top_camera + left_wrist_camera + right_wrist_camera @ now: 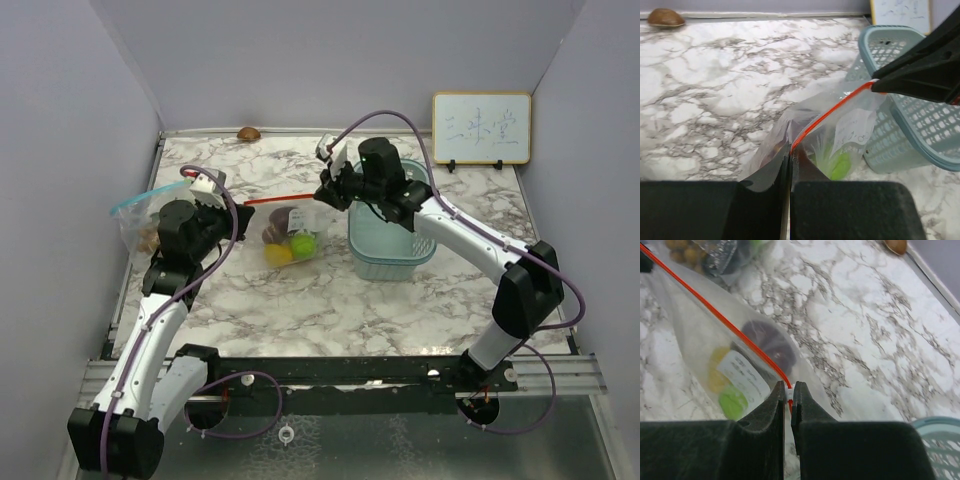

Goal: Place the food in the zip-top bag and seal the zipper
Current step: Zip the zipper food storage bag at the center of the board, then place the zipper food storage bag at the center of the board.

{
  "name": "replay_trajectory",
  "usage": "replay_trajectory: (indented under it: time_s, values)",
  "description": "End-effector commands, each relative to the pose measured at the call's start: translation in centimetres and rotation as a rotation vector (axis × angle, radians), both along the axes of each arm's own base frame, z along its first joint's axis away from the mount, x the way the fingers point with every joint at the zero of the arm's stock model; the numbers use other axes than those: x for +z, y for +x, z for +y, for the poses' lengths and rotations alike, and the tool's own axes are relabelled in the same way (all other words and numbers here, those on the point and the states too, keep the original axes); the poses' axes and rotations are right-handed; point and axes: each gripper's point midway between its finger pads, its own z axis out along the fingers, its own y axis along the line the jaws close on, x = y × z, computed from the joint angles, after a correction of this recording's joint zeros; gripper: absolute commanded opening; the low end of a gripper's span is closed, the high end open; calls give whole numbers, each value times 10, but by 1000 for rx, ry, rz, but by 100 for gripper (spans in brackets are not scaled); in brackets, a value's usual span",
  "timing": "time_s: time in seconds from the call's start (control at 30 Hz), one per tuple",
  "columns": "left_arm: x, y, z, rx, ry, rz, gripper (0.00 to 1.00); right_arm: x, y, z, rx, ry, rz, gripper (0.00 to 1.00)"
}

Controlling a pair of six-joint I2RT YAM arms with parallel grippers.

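Note:
The right gripper will next move slightly to the right in the top view, toward the basket, and let go of the white slider (317,196) (788,391) once it reaches the end of the zipper.
A clear zip-top bag (290,235) with a red zipper (272,200) hangs stretched between my two grippers above the table. Inside it are a dark purple grape bunch (771,342), a yellow piece (717,375) and a green round fruit (732,402). My left gripper (238,207) is shut on the zipper's left end, as the left wrist view (790,152) shows. My right gripper (322,195) is shut on the white slider (788,391) at the right end. A tan-brown berry cluster (148,237) lies at the far left in a second bag.
The second bag, with a blue zipper (140,205), sits by the left wall. A teal mesh basket (395,245) stands under my right arm. A brown piece (249,133) lies at the back edge. A whiteboard (481,128) stands at the back right.

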Motion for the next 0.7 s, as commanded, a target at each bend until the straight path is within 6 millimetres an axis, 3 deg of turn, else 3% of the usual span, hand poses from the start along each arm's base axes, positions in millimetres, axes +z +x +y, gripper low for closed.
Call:
replay_trajectory:
  time_s: [0.0, 0.1, 0.2, 0.37, 0.47, 0.57, 0.67]
  values:
    - [24, 16, 59, 328, 78, -60, 0, -12, 43, -64, -319, -114, -50, 2]
    - [28, 17, 77, 429, 98, -58, 0, -15, 51, -83, -402, -128, -42, 2]
    - [30, 19, 82, 454, 99, -64, 0, -16, 57, -94, -444, -126, -34, 2]
    - [26, 21, 85, 481, 90, -35, 0, -15, 65, -102, -503, -147, -34, 2]
    - [26, 24, 83, 473, 85, -33, 0, -8, 63, -94, -463, -124, -29, 4]
    - [31, 30, 80, 476, 56, -33, 0, 8, 57, -78, -386, -69, -7, 46]
    - [33, 40, 82, 517, 9, -17, 0, 30, 53, -70, -370, -1, 11, 76]
